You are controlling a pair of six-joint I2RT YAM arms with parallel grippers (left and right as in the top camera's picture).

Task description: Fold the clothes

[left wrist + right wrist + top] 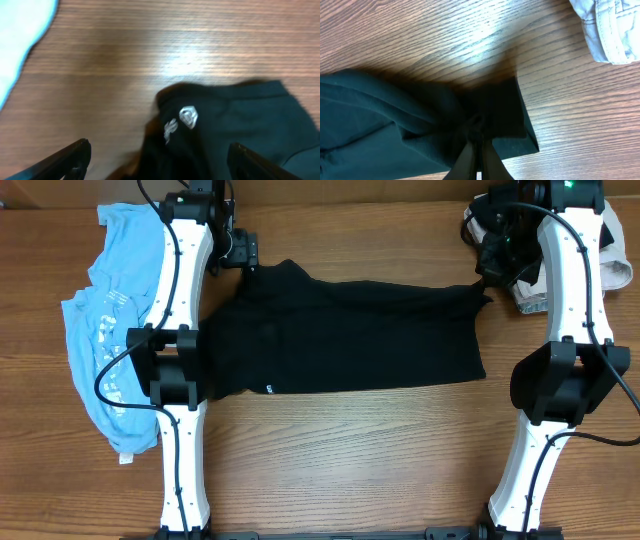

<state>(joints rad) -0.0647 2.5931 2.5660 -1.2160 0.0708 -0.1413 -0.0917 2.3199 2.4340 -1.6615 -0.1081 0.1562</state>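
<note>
My right gripper is pinching the shirt's corner and will next carry it back over the folded shirt to the shirt's near corner (476, 373) and let go of it there, because the black shirt (345, 335) still lies wide.
The black shirt (345, 335) lies as a wide folded band across the middle of the table. My left gripper (252, 266) hangs open over its upper left corner. In the left wrist view the fingers (75, 156) stand far apart on either side of a bunched fold of the shirt (235, 125), which shows a small white logo (188, 117). My right gripper (487, 280) is shut on the shirt's upper right corner. The right wrist view shows this gripper (480, 157) pinching gathered black cloth (395, 120). The light-blue tee (105, 330) lies crumpled at the left, partly under the left arm.
A pale grey-white garment (612, 265) is heaped at the back right corner; its hem (605, 30) also shows in the right wrist view. Bare wood table (350, 460) stretches in front of the shirt between the two arm bases.
</note>
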